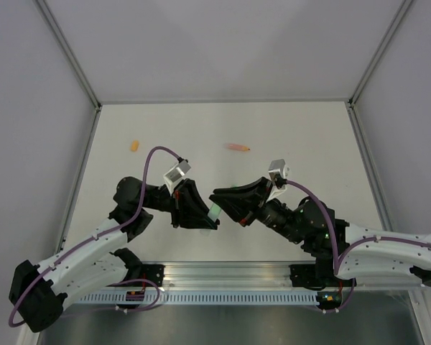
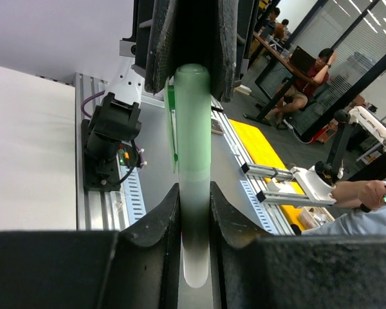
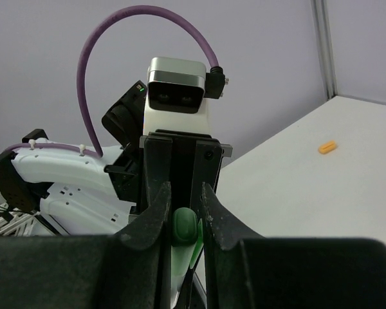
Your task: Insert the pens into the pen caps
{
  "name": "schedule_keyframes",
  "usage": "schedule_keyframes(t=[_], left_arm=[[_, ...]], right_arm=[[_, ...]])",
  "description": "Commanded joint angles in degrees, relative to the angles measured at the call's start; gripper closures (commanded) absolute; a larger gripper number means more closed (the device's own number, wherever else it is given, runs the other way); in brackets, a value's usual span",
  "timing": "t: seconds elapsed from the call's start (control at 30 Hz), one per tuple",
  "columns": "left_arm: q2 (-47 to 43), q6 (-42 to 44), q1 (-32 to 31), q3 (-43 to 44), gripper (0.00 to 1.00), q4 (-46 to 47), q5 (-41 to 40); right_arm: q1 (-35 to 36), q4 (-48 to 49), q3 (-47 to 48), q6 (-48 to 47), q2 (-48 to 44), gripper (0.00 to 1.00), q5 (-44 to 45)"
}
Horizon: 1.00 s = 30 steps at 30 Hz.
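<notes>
I will next move my left gripper outward, tilt it downward and lower it to release the pen on the middle of the tabletop, because the cap covers the pen's front end.
My two grippers meet tip to tip over the near middle of the table. The left gripper (image 1: 204,215) (image 2: 195,206) is shut on the pale mint green pen (image 1: 214,212) (image 2: 195,257). Its rounded tail sticks out behind the fingers. The right gripper (image 1: 223,200) (image 3: 185,206) is shut on the mint green pen cap (image 2: 192,116) (image 3: 184,225), which has a bright green clip along one side. The cap sits in line with the pen and its mouth is over the pen's front end. A salmon orange pen (image 1: 237,147) and an orange pen cap (image 1: 134,146) (image 3: 327,147) lie far back on the table.
The white table (image 1: 309,144) is walled by grey panels at the back and both sides. An aluminium rail (image 1: 223,277) with both arm bases runs along the near edge. In the left wrist view, people and benches show beyond the table.
</notes>
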Motion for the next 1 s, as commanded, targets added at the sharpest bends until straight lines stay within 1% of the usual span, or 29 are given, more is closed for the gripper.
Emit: schedule_keyframes(t=[0.0, 0.03, 0.07, 0.1, 0.13, 0.17, 0.2, 0.23, 0.27, 0.3, 0.33, 0.37, 0.4, 0.43, 0.47, 0.5, 0.53, 0.57, 0.63, 0.67, 0.7, 0.73, 0.77, 0.8, 0.83, 0.87, 0.9, 0.97], left_arm=[[-1.31, 3.50, 1.12, 8.29, 0.98, 4.57, -16.03], [-0.52, 4.03, 1.03, 8.29, 0.98, 3.60, -15.15], [-0.17, 4.64, 1.12, 8.03, 0.98, 2.02, -15.41], [0.01, 6.65, 1.12, 6.98, 0.98, -2.08, -16.02], [0.10, 7.80, 1.12, 6.02, 0.98, -3.34, -16.37], [0.80, 9.55, 1.03, 4.70, 0.98, -4.14, -17.07], [1.07, 10.35, 1.03, 1.99, 0.98, -4.84, -17.78], [1.59, 10.97, 1.03, 0.66, 0.98, -5.28, -18.83], [2.99, 12.28, 1.03, -0.66, 0.98, -5.55, -19.18], [3.96, 12.82, 1.03, -1.63, 0.98, -5.81, -19.88], [4.93, 13.34, 1.03, -3.47, 0.98, -6.34, -20.76], [5.98, 13.87, 1.03, -4.18, 0.98, -7.04, -22.68], [8.43, 14.40, 1.03, -4.71, 0.98, -7.57, -24.18], [9.76, 14.40, 1.03, -5.50, 0.98, -7.83, -25.85], [11.16, 13.88, 1.12, -5.51, 0.98, -9.14, -30.04], [13.96, 13.35, 1.12, -5.33, 0.98, -9.76, -32.70], [15.38, 12.65, 1.12, -4.98, 0.98, -10.38, -37.68], [16.87, 11.17, 1.38, -4.37, 0.98, -12.91, -40.43], [21.79, 9.40, 1.82, -2.44, 0.98, -14.95, -46.75], [23.55, 7.57, 2.60, -1.99, 0.97, -14.87, -47.74], [25.22, 6.77, 3.05, -1.29, 0.97, -14.52, -48.27], [28.72, 5.80, 3.49, -1.03, 0.95, -13.91, -48.54], [30.67, 4.66, 4.27, -0.59, 0.91, -13.20, -48.11], [32.60, 4.39, 4.63, 1.07, 0.91, -12.67, -47.58], [34.71, 4.04, 5.68, 2.22, 0.90, -13.45, -46.36], [38.47, 3.08, 6.21, 3.27, 0.90, -14.07, -45.56], [40.16, 2.63, 6.56, 4.33, 0.89, -14.16, -44.86], [44.72, 0.44, 7.44, 4.69, 0.86, -12.59, -43.36]], right_arm=[[2.09, -21.40, -4.79, 3.43, 3.36, 1.00, -6.80], [2.09, -21.75, -4.00, 3.60, 3.10, 1.00, -4.26], [2.09, -22.54, -0.86, 3.60, 3.09, 0.96, 2.82], [2.01, -25.94, 1.69, 3.87, 3.27, 0.88, 7.24], [1.92, -27.37, 4.42, 3.61, 3.88, 0.79, 11.72], [1.92, -28.51, 10.27, 3.17, 4.23, 0.59, 16.20], [1.74, -28.96, 13.20, 2.90, 4.50, 0.49, 25.73], [1.66, -28.09, 15.41, 0.81, 4.85, 0.41, 29.74], [1.48, -26.52, 19.09, -0.95, 4.94, 0.36, 33.18], [1.39, -23.28, 20.78, -2.36, 5.03, 0.35, 36.34], [1.04, -22.47, 22.27, -4.02, 5.29, 0.34, 41.07], [1.04, -20.46, 23.85, -7.78, 5.46, 0.32, 42.43], [0.87, -20.61, 26.83, -9.39, 5.55, 0.32, 43.57], [0.86, -22.36, 28.34, -10.01, 5.90, 0.32, 44.54], [0.95, -30.20, 31.31, -8.02, 6.17, 0.32, 44.03], [0.95, -34.20, 32.21, -6.52, 6.17, 0.32, 43.24], [0.87, -36.94, 32.13, -4.76, 5.47, 0.32, 42.27], [0.86, -38.70, 29.09, -2.22, 4.42, 0.30, 42.26], [0.95, -37.68, 23.11, -1.67, -0.84, 0.29, 41.39], [0.95, -35.06, 16.90, -1.67, -2.95, 0.29, 40.95], [0.87, -33.81, 13.88, -1.58, -4.97, 0.29, 40.86], [0.86, -33.10, 11.67, -1.23, -8.73, 0.28, 40.77], [0.95, -32.57, 8.35, -0.79, -10.51, 0.28, 40.34], [0.87, -32.66, 7.27, 0.25, -11.92, 0.28, 39.55], [0.86, -32.66, 6.56, 0.44, -14.29, 0.28, 38.67], [0.86, -33.00, 5.95, 0.79, -15.27, 0.28, 37.79], [0.86, -33.18, 5.94, 1.14, -15.97, 0.28, 37.09], [0.86, -33.36, 5.77, 1.50, -17.38, 0.28, 36.56]])
